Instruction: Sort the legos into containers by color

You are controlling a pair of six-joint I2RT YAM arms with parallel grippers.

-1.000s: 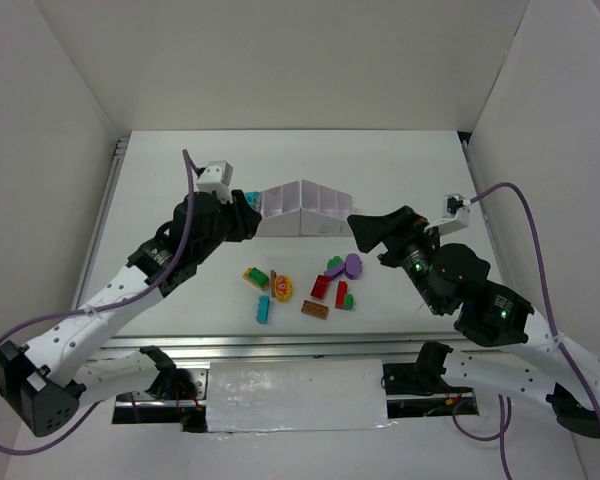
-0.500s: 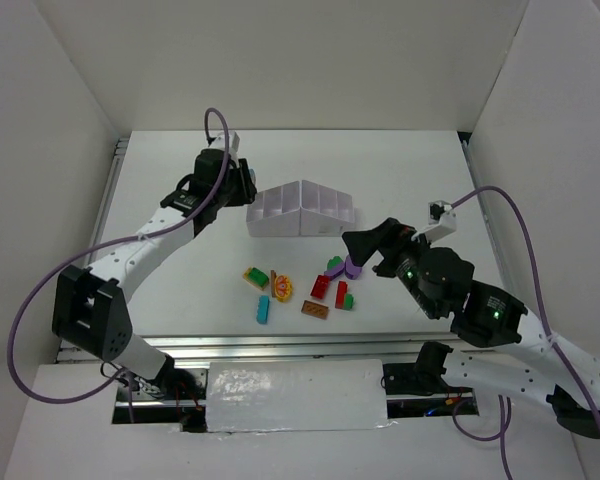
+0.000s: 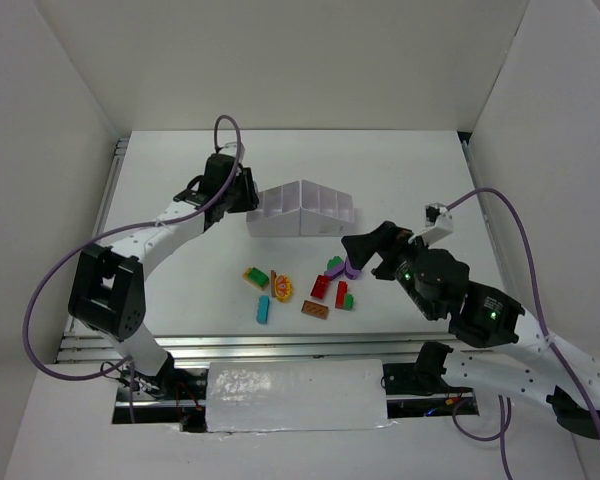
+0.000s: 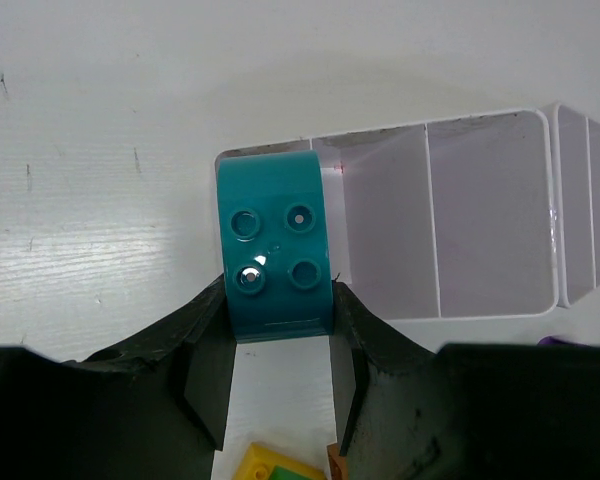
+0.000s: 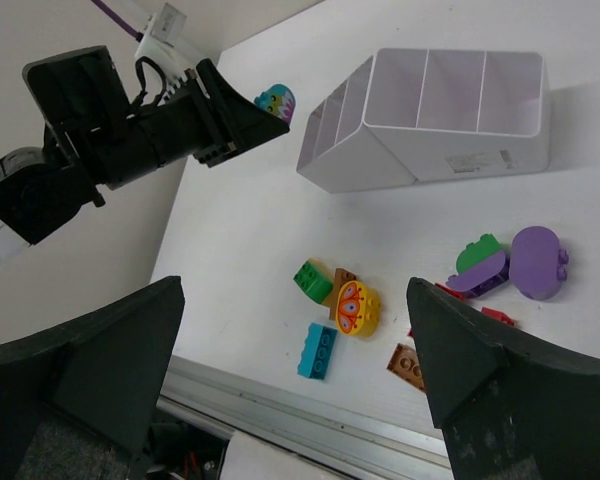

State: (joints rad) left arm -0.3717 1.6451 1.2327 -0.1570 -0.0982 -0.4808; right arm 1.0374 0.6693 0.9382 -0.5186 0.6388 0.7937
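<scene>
My left gripper should next bring the teal brick down a little over the tray's end section (image 3: 255,210), and only then will I let go of the brick.
My left gripper (image 4: 279,302) is shut on a teal brick (image 4: 275,245), studs facing the camera, hanging over the left end of the white divided tray (image 4: 485,230). From above, that gripper (image 3: 242,191) sits at the tray's (image 3: 302,211) left end. My right gripper (image 3: 366,246) stands open and empty above the loose legos. Below it lie a purple piece (image 5: 535,262), a green brick (image 5: 310,280), a yellow round piece (image 5: 358,308), a light blue brick (image 5: 318,351) and a brown plate (image 5: 408,362). Red bricks (image 3: 321,287) lie beside them.
The loose bricks form a cluster between the tray and the metal rail (image 3: 300,345) along the table's near edge. White walls (image 3: 70,120) close in the table on the left, right and back.
The left arm has moved down and slightly back, keeping the teal brick at the tray's left end. The right gripper has come down and nearer, over the purple pieces.
</scene>
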